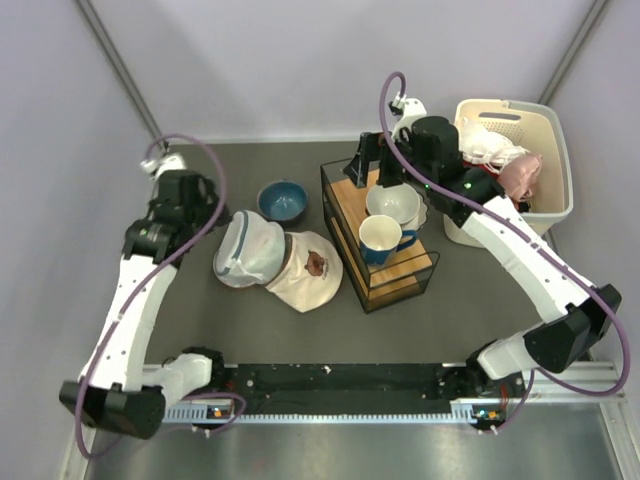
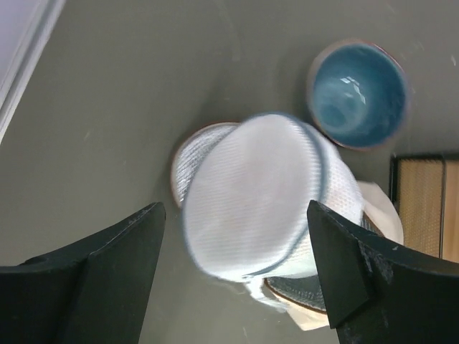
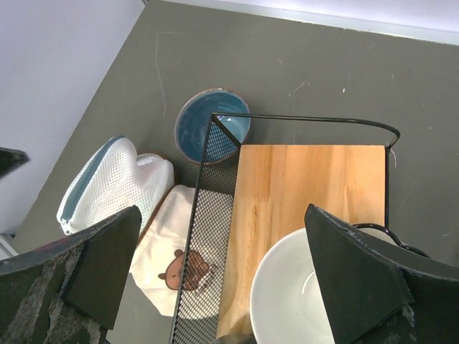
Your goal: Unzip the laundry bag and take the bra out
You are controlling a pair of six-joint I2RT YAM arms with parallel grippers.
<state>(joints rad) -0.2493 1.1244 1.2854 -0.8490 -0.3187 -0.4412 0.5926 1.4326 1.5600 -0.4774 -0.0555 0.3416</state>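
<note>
I need to move my left gripper down and back next, tilting it toward the bag, onto the blue rim near the white tab [image 1: 229,270] [image 2: 250,275], because it is hovering above the flap.
The laundry bag [image 1: 248,250], a white mesh drum with blue edging, lies left of centre on the dark table, leaning on a cream cloth. My left gripper [image 1: 204,214] hovers above its left side, open and empty. In the left wrist view the bag's round flap [image 2: 251,193] fills the space below the open left gripper [image 2: 233,236] and is blurred. My right gripper [image 1: 368,170] is open and empty above the back of the wire rack [image 1: 385,270]. The right wrist view shows the bag [image 3: 107,183] far left of the right gripper [image 3: 222,229]. No bra shows through the mesh.
A cream cloth with a brown bear mark [image 1: 310,268] lies under the bag's right side. A blue bowl [image 1: 283,200] stands behind it. The rack holds a white bowl [image 1: 392,203] and a blue mug [image 1: 380,240]. A beige slotted basket [image 1: 555,150] at the back right holds white and pink garments.
</note>
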